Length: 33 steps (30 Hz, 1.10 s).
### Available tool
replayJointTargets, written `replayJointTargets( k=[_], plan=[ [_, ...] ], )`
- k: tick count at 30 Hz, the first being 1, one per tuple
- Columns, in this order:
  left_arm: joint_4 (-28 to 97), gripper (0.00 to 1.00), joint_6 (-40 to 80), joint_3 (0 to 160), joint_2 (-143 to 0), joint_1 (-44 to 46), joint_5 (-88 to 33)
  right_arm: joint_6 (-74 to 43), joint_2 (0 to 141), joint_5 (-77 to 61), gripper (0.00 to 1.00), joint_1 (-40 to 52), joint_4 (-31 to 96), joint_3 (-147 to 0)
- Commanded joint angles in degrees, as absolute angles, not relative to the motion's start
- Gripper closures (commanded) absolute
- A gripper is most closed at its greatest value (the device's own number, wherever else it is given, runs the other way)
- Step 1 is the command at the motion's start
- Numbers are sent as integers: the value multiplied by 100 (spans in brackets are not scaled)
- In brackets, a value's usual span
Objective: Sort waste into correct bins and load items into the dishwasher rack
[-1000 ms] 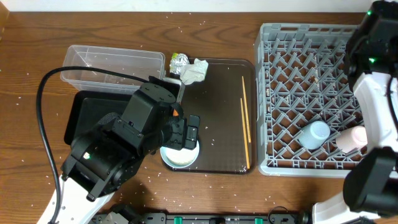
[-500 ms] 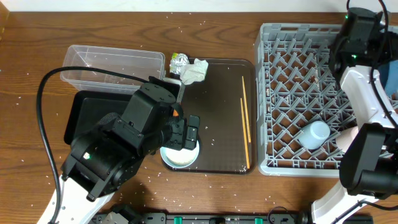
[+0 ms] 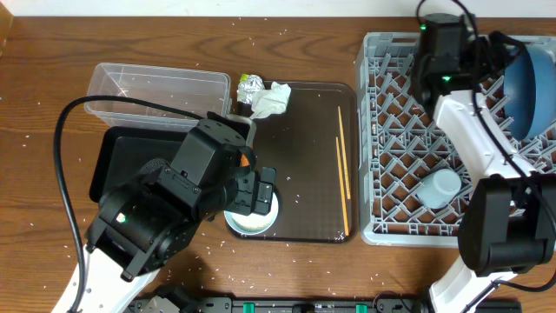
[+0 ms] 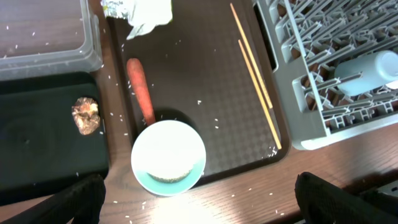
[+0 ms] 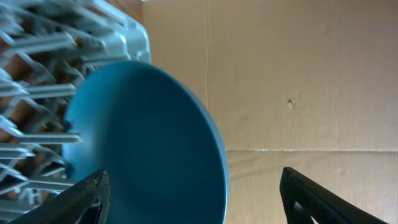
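Note:
My left gripper is above the tray and should lower toward it, onto the white bowl's rim on the side facing the chopsticks, where bare tray leaves room beside the rim.
A dark-blue plate stands on edge in the far right of the grey dishwasher rack. My right gripper is open, and the plate's rim shows between its wide-apart fingers. A light-blue cup lies in the rack. My left gripper hangs open above a light-blue bowl holding white rice. On the brown tray lie an orange carrot, crumpled white paper and two chopsticks. A brown lump rests in the black tub. The clear tub sits behind it.
A foil-like wrapper sits beside the paper at the tray's back edge. Rice grains are scattered over the wooden table. My left arm covers much of the black tub. A cardboard wall stands behind the rack.
My right gripper has opened and its wrist has swung left over the rack. The blue plate now stands free at the rack's right side. The left arm has barely moved.

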State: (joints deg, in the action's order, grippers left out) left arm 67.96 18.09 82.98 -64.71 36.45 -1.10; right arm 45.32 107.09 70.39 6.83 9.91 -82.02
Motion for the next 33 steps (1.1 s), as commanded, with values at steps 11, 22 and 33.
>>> replayJointTargets(
  k=[11,22,33],
  plan=[
    [6847,2,1758,8536,-5714,3326,436,3332,9684,6897,1,2438,2801,-8265],
    [7487,2,2187,8399,-5144,3203,1094,-722,8355,613,1,3181,5909,-8267],
    [6711,14,2154,6573,-6123,3225,-464,-2655,8324,126,3,2366,6479,-8267]
  ],
)
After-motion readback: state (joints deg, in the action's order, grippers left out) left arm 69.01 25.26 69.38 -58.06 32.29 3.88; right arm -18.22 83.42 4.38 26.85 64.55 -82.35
